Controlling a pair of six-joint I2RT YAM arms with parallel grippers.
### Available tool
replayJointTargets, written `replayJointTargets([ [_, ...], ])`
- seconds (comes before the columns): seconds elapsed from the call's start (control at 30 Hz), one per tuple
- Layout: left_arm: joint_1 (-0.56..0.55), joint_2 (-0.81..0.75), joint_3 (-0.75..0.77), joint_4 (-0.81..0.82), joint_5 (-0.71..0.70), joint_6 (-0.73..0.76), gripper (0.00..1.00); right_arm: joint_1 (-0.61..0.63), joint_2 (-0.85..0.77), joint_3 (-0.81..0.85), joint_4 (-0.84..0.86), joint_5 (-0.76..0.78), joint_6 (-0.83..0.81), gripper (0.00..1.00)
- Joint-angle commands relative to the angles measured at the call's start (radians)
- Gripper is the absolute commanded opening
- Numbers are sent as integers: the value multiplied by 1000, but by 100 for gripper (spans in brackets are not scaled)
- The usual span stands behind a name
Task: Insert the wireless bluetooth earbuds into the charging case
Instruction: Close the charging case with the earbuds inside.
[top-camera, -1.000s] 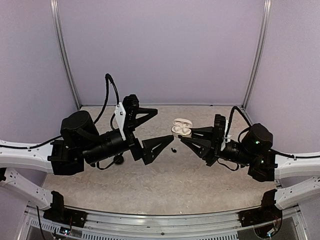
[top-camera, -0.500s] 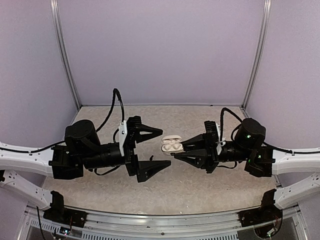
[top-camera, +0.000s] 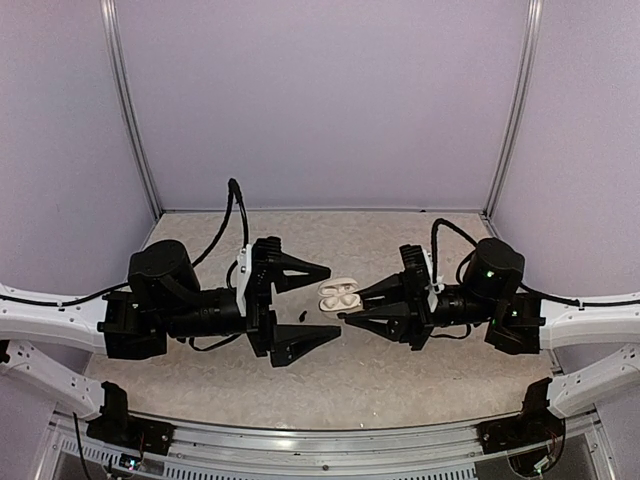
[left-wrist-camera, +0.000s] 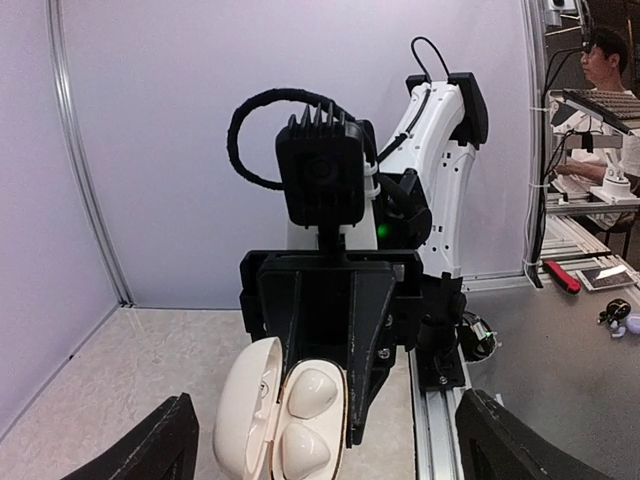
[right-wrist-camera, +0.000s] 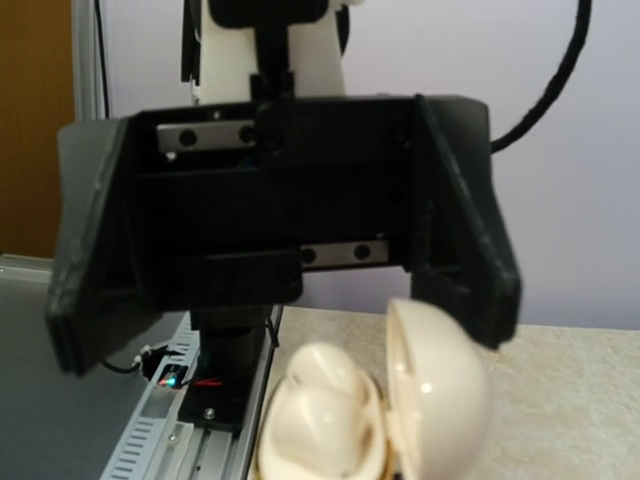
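I should move my right gripper outward and down next, to release the case (top-camera: 340, 297) with both earbuds on the bare tabletop there.
An open white charging case (top-camera: 340, 297) hangs above the table in my right gripper (top-camera: 348, 308), which is shut on it. Two white earbuds (left-wrist-camera: 308, 392) sit in its base, and its lid (left-wrist-camera: 248, 405) stands open to the side. The case also fills the bottom of the right wrist view (right-wrist-camera: 400, 400). My left gripper (top-camera: 322, 300) is open wide and empty, with its fingers (top-camera: 305, 270) on either side of the case and apart from it. One tiny black earbud (top-camera: 300, 315) lies on the table under the left gripper. No other black earbud shows.
The beige table (top-camera: 400, 375) is closed in by purple walls at the back and sides, with a metal rail (top-camera: 320, 440) along the near edge. In the left wrist view, a bench with tools (left-wrist-camera: 590, 270) and a person stand beyond the cell.
My right gripper has lifted the white case and carried it left to the middle. My left gripper has turned to face it, jaws wide, with the case now between its fingertips.
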Motion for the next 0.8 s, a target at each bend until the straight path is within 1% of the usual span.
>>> replayJointTargets([
  [0.0, -6, 9, -7, 15, 27, 4, 86, -10, 2, 31, 21, -4, 17, 0],
  [0.2, -6, 19, 7, -5, 70, 14, 77, -27, -5, 16, 44, -6, 42, 0],
  [0.37, -10, 21, 9, -7, 77, 27, 68, -40, -15, 3, 56, -3, 59, 0],
  [0.47, -16, 21, 11, -10, 74, 37, 65, -47, -16, -5, 62, 1, 70, 0],
  [0.67, -25, 36, 25, -37, 53, 52, 62, -69, -22, -15, 78, 0, 96, 0],
  [0.77, -23, 29, 20, -27, 22, 51, 65, -87, -23, -26, 85, -1, 116, 0],
])
